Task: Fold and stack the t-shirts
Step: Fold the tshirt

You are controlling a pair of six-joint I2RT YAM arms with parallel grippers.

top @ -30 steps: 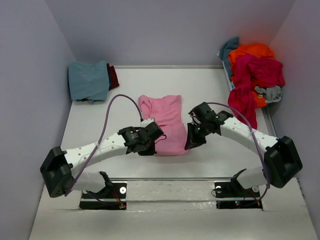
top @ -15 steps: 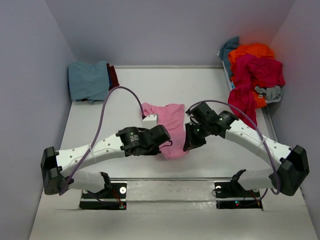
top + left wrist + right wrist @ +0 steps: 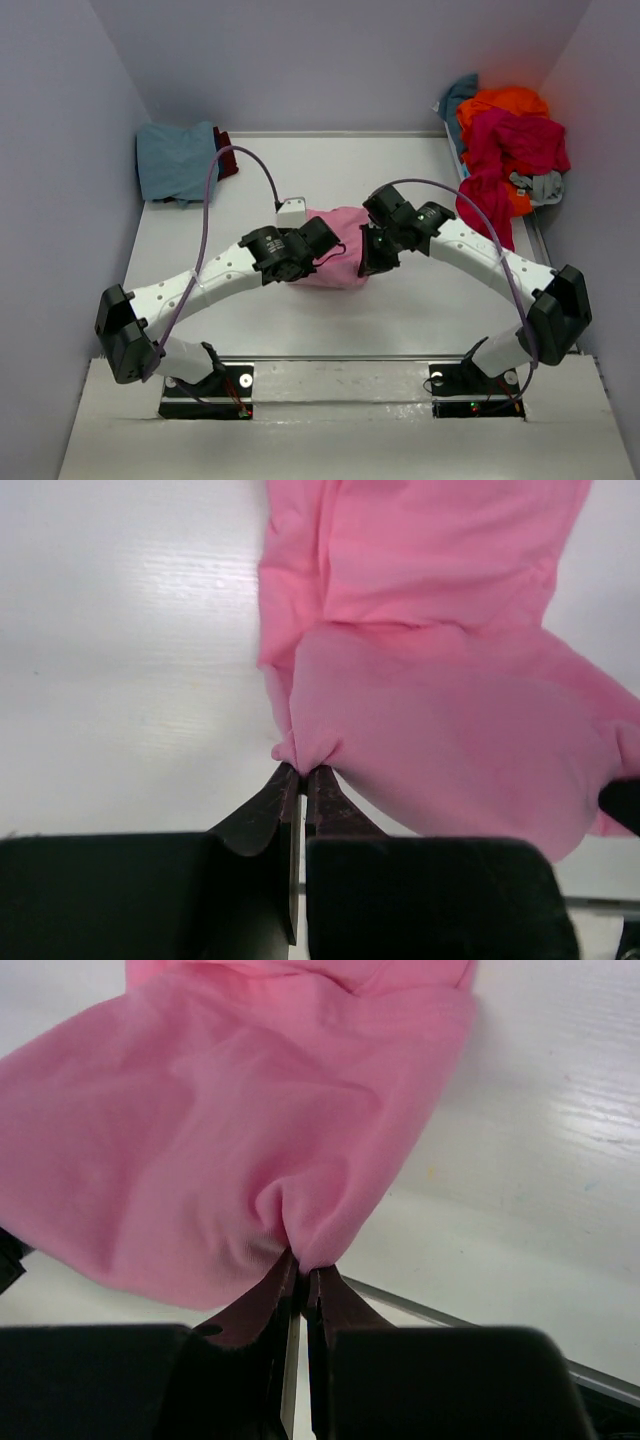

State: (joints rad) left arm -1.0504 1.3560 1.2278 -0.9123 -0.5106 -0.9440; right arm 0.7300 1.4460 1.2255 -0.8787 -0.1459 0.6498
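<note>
My left gripper will next move outward, bring the pinched hem corner over the shirt's far part point(image 3: 344, 216) point(image 3: 430, 560) and let go of it there, because that far part of the shirt is still uncovered.
A light pink t-shirt point(image 3: 340, 255) lies at the table's middle, its near hem lifted and carried toward the far side over its own back part. My left gripper point(image 3: 322, 252) is shut on the hem's left corner point(image 3: 300, 752). My right gripper point(image 3: 368, 262) is shut on the right corner point(image 3: 305, 1250). In both wrist views pink cloth point(image 3: 440, 710) bulges ahead of the pinched tips. A folded dusty teal-blue t-shirt point(image 3: 178, 160) rests at the far left. A heap of orange, crimson-magenta, teal and grey t-shirts point(image 3: 510, 140) is piled at the far right.
A dark red cloth edge point(image 3: 228, 152) shows beside the folded blue shirt. Purple walls close in the table point(image 3: 250, 200) at the left, right and back. The arm bases point(image 3: 205, 385) sit on the near metal strip, with purple cables point(image 3: 215, 190) looping above the arms.
Both grippers have carried the pink shirt's near hem away from the bases toward the far side, doubling the shirt over itself so it looks much shorter.
</note>
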